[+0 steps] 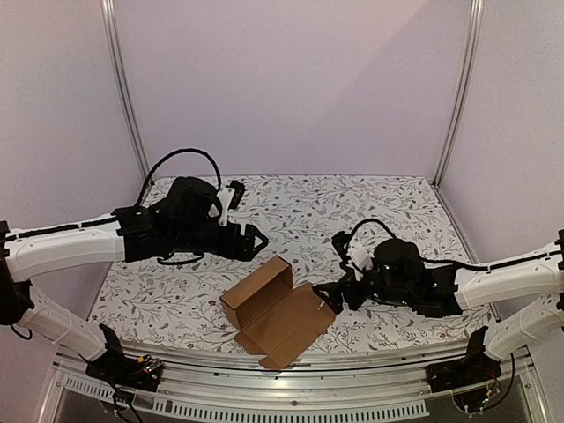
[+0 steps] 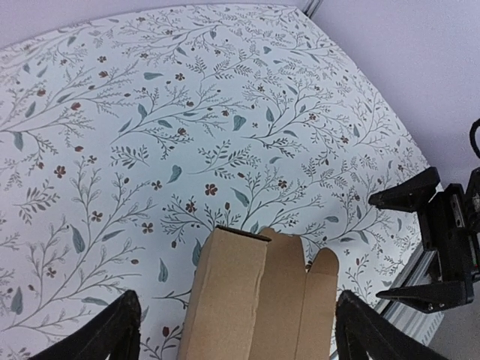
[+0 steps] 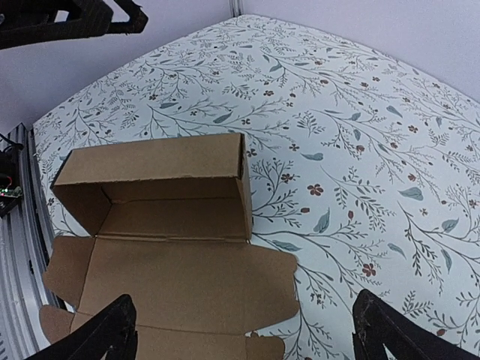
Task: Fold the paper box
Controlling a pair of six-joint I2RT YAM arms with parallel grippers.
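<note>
My right gripper moves down onto the small end tab at the flap's outer edge next, since the flap still lies flat below its spread fingers.
The paper box (image 1: 269,308) is plain brown cardboard, partly formed: a raised open tray with its lid panel and tabs lying flat toward the table's near edge. My left gripper (image 1: 256,240) is open and empty, just behind the box's far wall. In the left wrist view the box (image 2: 251,300) lies below and between the spread fingers (image 2: 105,339). My right gripper (image 1: 324,295) is open and empty at the flat lid's right edge. In the right wrist view the box (image 3: 165,225) fills the lower left, the lid tab reaching between the fingers (image 3: 101,337).
The table (image 1: 397,211) has a floral-patterned cover, with metal frame posts (image 1: 458,88) at the back corners and a rail (image 1: 291,374) along the near edge. The right gripper (image 2: 442,247) shows in the left wrist view; the left gripper (image 3: 75,15) shows in the right wrist view.
</note>
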